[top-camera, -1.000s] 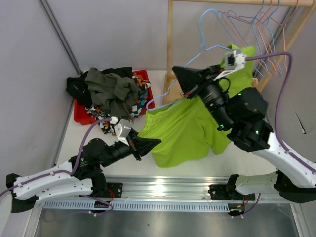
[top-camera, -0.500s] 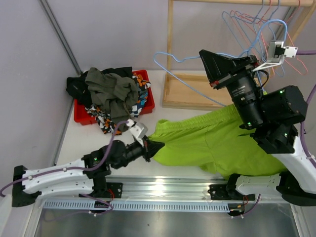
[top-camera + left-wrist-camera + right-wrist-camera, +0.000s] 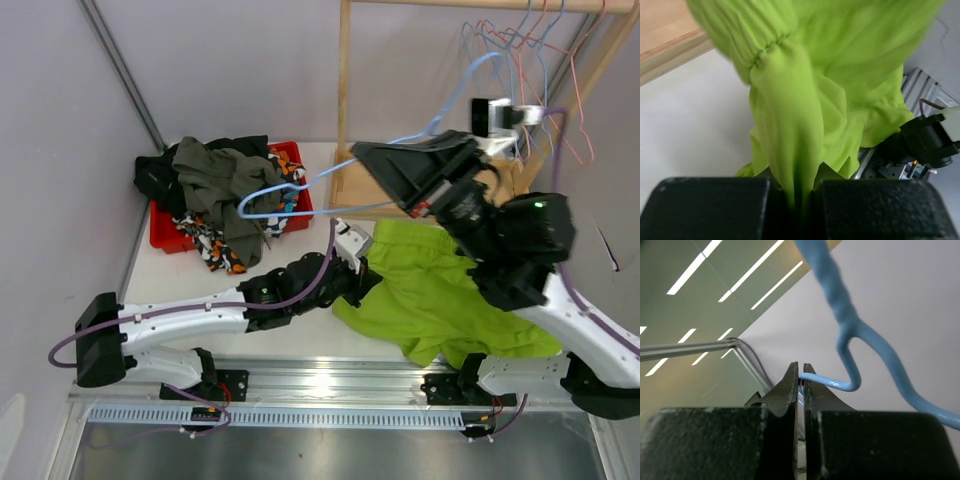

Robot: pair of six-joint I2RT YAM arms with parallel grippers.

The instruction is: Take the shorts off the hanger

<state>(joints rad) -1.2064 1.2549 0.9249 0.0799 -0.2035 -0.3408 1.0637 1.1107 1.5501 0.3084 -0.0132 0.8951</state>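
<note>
The shorts are off, so my right gripper will next carry the hanger outward, hook it on the rack rod's bare part and release.
The lime green shorts (image 3: 440, 290) hang from my left gripper above the table, free of the hanger. My left gripper (image 3: 365, 280) is shut on a fold of their waistband edge; the left wrist view shows the green fabric (image 3: 790, 115) pinched between the jaws (image 3: 801, 192). My right gripper (image 3: 355, 152) is raised above the table and shut on the wire of an empty light blue hanger (image 3: 290, 190). In the right wrist view the wire (image 3: 850, 340) sits clamped at the tips of my gripper (image 3: 801, 376).
A red bin (image 3: 293, 158) at the far left holds a heap of dark olive shorts (image 3: 215, 180), black shorts (image 3: 155, 172) and patterned shorts (image 3: 212, 250). A wooden rack (image 3: 345, 80) stands behind, with several empty wire hangers (image 3: 530, 45) on its rod.
The shorts have slipped off the blue hanger and hang from my left gripper. My left gripper has moved right with the fabric. My right gripper has swung the bare hanger left and higher.
</note>
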